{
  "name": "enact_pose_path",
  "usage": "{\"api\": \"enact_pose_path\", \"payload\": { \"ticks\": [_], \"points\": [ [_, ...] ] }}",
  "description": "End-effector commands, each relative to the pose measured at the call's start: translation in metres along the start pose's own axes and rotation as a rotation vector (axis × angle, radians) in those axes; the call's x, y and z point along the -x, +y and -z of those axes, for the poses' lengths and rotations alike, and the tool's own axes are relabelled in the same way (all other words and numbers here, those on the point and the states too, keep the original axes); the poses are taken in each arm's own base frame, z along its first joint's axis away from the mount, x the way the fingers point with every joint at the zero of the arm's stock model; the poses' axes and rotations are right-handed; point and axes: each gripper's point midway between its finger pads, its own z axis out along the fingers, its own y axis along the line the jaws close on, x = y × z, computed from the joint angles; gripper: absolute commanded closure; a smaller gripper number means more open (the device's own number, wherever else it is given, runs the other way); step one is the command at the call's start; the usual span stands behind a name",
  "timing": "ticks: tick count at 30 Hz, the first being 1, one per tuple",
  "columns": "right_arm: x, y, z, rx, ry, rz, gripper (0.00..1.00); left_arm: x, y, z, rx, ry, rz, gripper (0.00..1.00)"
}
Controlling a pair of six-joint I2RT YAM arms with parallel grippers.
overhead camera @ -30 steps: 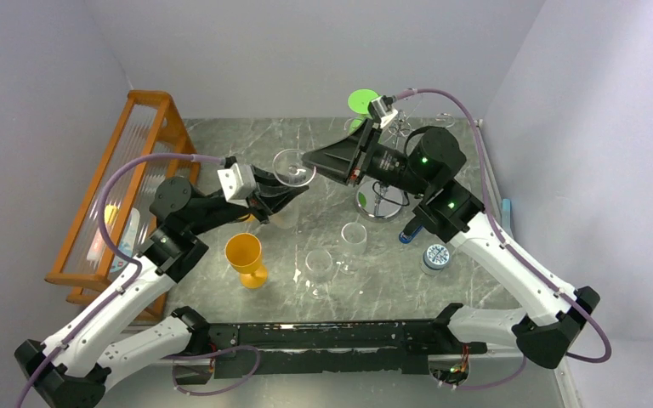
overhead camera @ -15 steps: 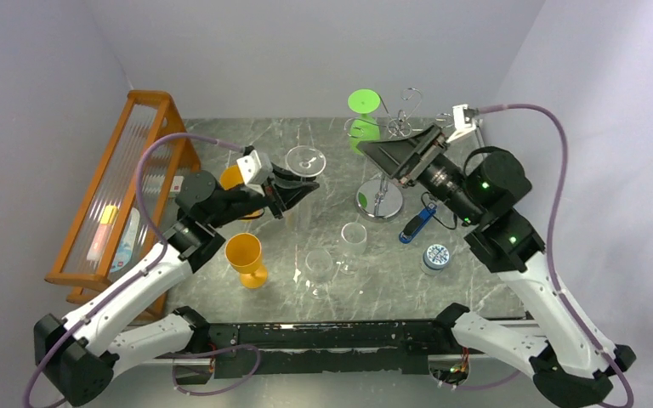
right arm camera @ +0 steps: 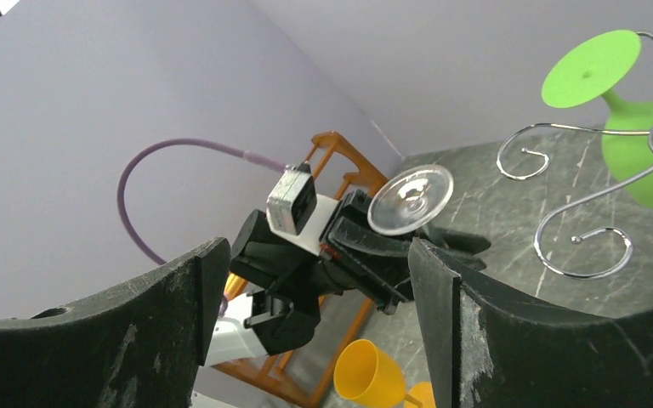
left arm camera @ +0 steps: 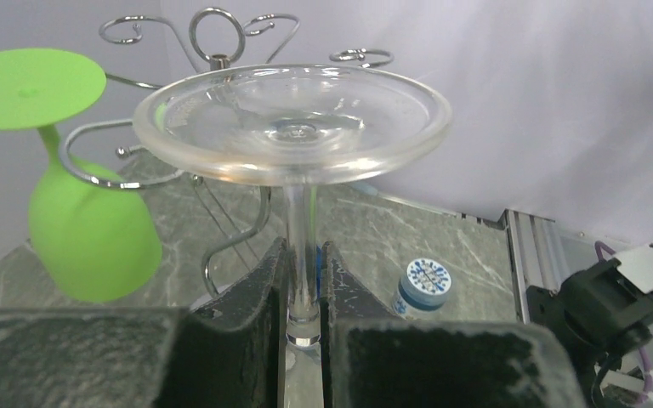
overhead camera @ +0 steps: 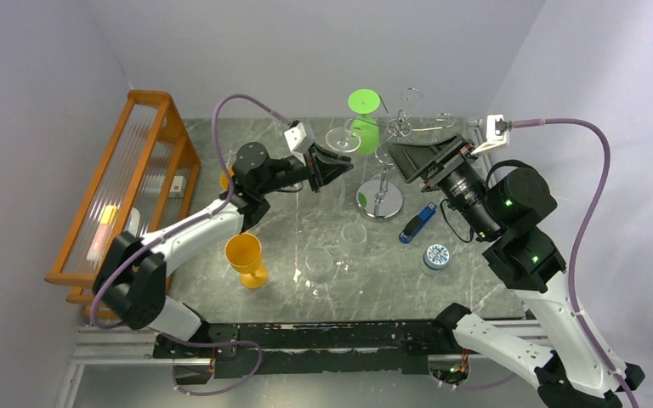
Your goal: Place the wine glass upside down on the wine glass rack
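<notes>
The left gripper moves outward toward the rack next, lowers the glass's foot onto the curled arm [overhead camera: 356,127] [left arm camera: 121,159] beside the green glass and releases, since that curl is empty.
A clear wine glass hangs upside down, its round foot [overhead camera: 337,138] on top. My left gripper [overhead camera: 330,167] is shut on its stem [left arm camera: 303,246] just under the foot [left arm camera: 292,123]; the bowl is hidden below the fingers. The chrome wine glass rack stands just right of it, with its mirrored base [overhead camera: 380,201] and curled arms [overhead camera: 404,123] [left arm camera: 212,34] [right arm camera: 578,229]. A green glass [overhead camera: 362,119] [left arm camera: 85,229] hangs upside down on one arm. My right gripper [overhead camera: 417,157] [right arm camera: 316,255] is open and holds nothing, to the right of the rack and facing the held glass [right arm camera: 410,200].
An orange wooden slatted rack [overhead camera: 127,187] runs along the left edge. A yellow goblet [overhead camera: 246,257] and two clear glasses [overhead camera: 319,268] [overhead camera: 354,234] stand near the front middle. A blue object [overhead camera: 417,223] and a blue-and-white round lid [overhead camera: 435,255] lie right of the rack's base.
The right gripper has opened and drawn back to the right, away from the glass. The left arm has carried the glass back and rightward, up to the chrome rack.
</notes>
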Motion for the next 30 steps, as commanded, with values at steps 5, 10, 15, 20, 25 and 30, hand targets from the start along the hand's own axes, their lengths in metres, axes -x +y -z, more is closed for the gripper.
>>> {"api": "enact_pose_path", "payload": {
  "ticks": [5, 10, 15, 20, 25, 30],
  "points": [
    [0.001, -0.006, 0.001, -0.018, -0.013, 0.017, 0.19, 0.026, -0.002, -0.043, -0.128, -0.107, -0.084, 0.95],
    [-0.002, -0.009, 0.001, -0.025, -0.016, 0.007, 0.19, 0.007, 0.006, -0.059, -0.101, -0.078, -0.086, 0.95],
    [-0.001, -0.012, 0.002, -0.033, -0.024, 0.000, 0.19, -0.004, 0.018, -0.068, -0.063, -0.084, -0.066, 0.95],
    [-0.003, -0.013, 0.002, -0.033, -0.021, -0.007, 0.19, -0.012, 0.026, -0.074, -0.031, -0.082, -0.064, 0.95],
    [-0.009, -0.009, -0.001, 0.002, -0.005, -0.016, 0.19, -0.016, 0.034, -0.085, -0.034, -0.068, -0.086, 0.95],
    [-0.013, -0.009, -0.001, 0.008, 0.007, -0.030, 0.19, -0.021, 0.045, -0.090, -0.002, -0.067, -0.092, 0.95]
  ]
}}
